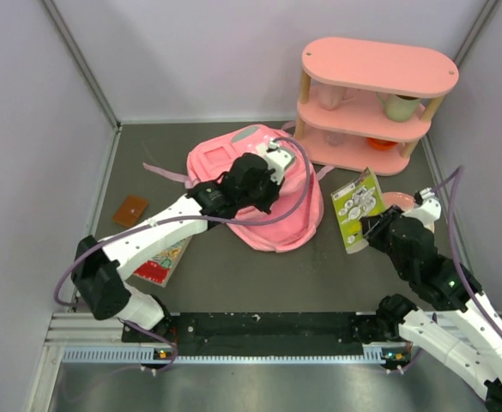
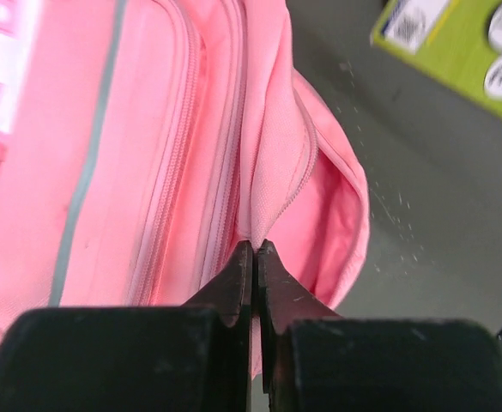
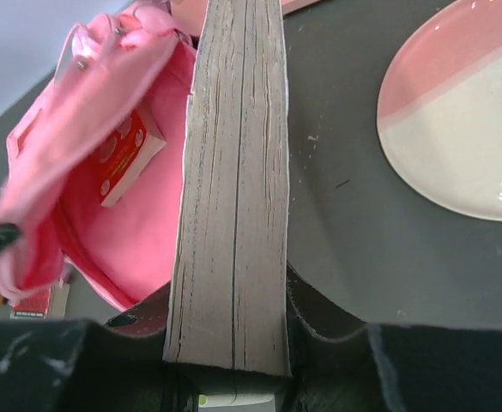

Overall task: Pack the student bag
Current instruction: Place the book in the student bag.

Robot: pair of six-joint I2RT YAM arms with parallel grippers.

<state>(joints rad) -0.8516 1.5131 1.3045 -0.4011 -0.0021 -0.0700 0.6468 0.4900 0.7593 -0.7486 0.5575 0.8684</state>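
My right gripper goes to the left in the top view, into the bag's opening [image 1: 295, 216] [image 3: 139, 206], next. It then lets go of the book, with the bag's upper edge held up.
The pink student bag [image 1: 259, 193] lies in the middle of the table, its mouth open toward the right. My left gripper [image 1: 268, 190] is shut on the bag's upper fabric edge near the zipper [image 2: 257, 245] and holds the opening up. My right gripper [image 1: 372, 230] is shut on a thick green-covered book [image 1: 358, 206], held upright just right of the bag. In the right wrist view the book's page edge [image 3: 233, 189] stands between the fingers [image 3: 319, 309], facing the camera [image 3: 87, 223]. A red and white item [image 3: 126, 154] lies inside.
A pink oval shelf unit [image 1: 371, 103] with cups stands at the back right. A pink and white plate [image 1: 398, 199] lies beside the book. A red book [image 1: 160, 257] and a small brown item [image 1: 130, 210] lie at the left.
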